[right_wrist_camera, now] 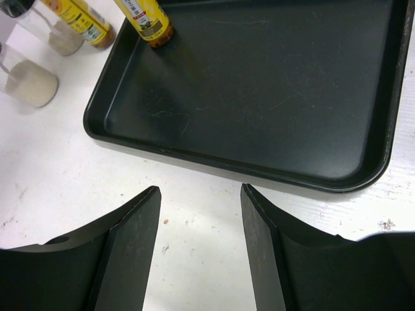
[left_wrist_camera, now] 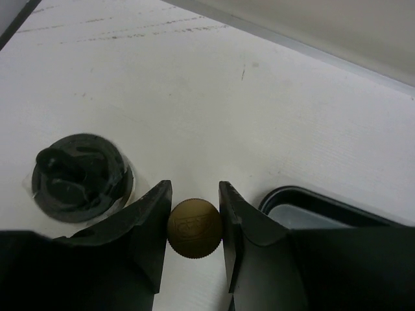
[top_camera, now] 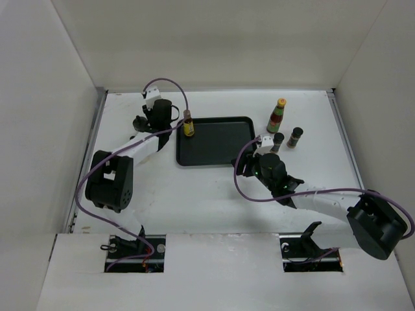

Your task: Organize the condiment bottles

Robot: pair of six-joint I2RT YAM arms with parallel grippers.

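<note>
My left gripper should next lift over the tray's rim, then go back and down to release: the tray's bare near corner (top_camera: 190, 155) is to its right in the top view.
My left gripper (top_camera: 170, 116) (left_wrist_camera: 194, 217) is shut on the brown cap of a slim yellow-labelled bottle (left_wrist_camera: 194, 228) that stands on the table just left of the black tray (top_camera: 220, 152). The second yellow-labelled bottle (top_camera: 189, 124) (right_wrist_camera: 146, 19) stands in the tray's far left corner. A stubby pale black-capped bottle (top_camera: 138, 122) (left_wrist_camera: 78, 175) stands left of my gripper. Two pale bottles (right_wrist_camera: 32, 81) show in the right wrist view. The red bottle (top_camera: 277, 115) and two dark jars (top_camera: 296, 137) (top_camera: 277, 140) stand right of the tray. My right gripper (top_camera: 243, 165) (right_wrist_camera: 198, 194) is open and empty at the tray's near edge.
The tray (right_wrist_camera: 259, 97) holds only the one bottle; its rim (left_wrist_camera: 305, 201) lies right of my left fingers. White walls close the table at the back and both sides. The right arm lies across the table's near right part.
</note>
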